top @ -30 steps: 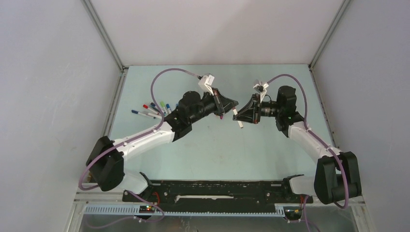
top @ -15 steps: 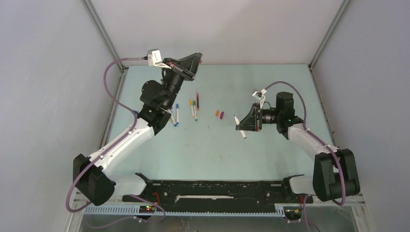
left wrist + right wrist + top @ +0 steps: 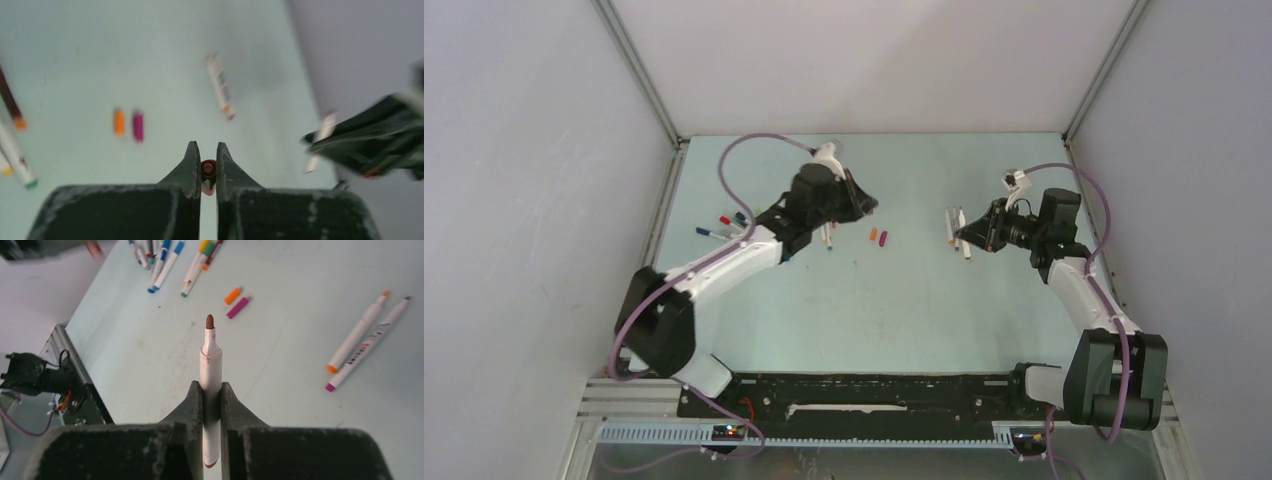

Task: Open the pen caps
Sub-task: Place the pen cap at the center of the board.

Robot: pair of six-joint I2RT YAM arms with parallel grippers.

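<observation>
My left gripper needs to move down and to the right in the top view next, beside the magenta cap (image 3: pixel 138 125), to let go of the dark red cap where loose caps lie.
My left gripper (image 3: pixel 206 149) is shut on a dark red pen cap (image 3: pixel 208 168), seen end-on between its jaws; in the top view it (image 3: pixel 862 205) hovers left of centre. An orange cap (image 3: pixel 119 121) and a magenta cap (image 3: pixel 138 125) lie loose side by side on the table, and also show in the top view (image 3: pixel 873 235) (image 3: pixel 883 238). My right gripper (image 3: pixel 211 386) is shut on a white pen barrel (image 3: pixel 211 365) with a bare brown-red tip pointing forward. In the top view it (image 3: pixel 961 231) is at the right of centre.
Two uncapped white pens (image 3: pixel 356 338) (image 3: pixel 371 344) lie on the table by my right gripper. Several capped pens (image 3: pixel 724 226) lie at the left near my left arm, and show at the top of the right wrist view (image 3: pixel 165 262). The enclosure walls stand close around.
A second ago the grippers were close together at the centre. The left arm swung to the far left back, then came back toward the loose caps. The right gripper moved right with the barrel.
</observation>
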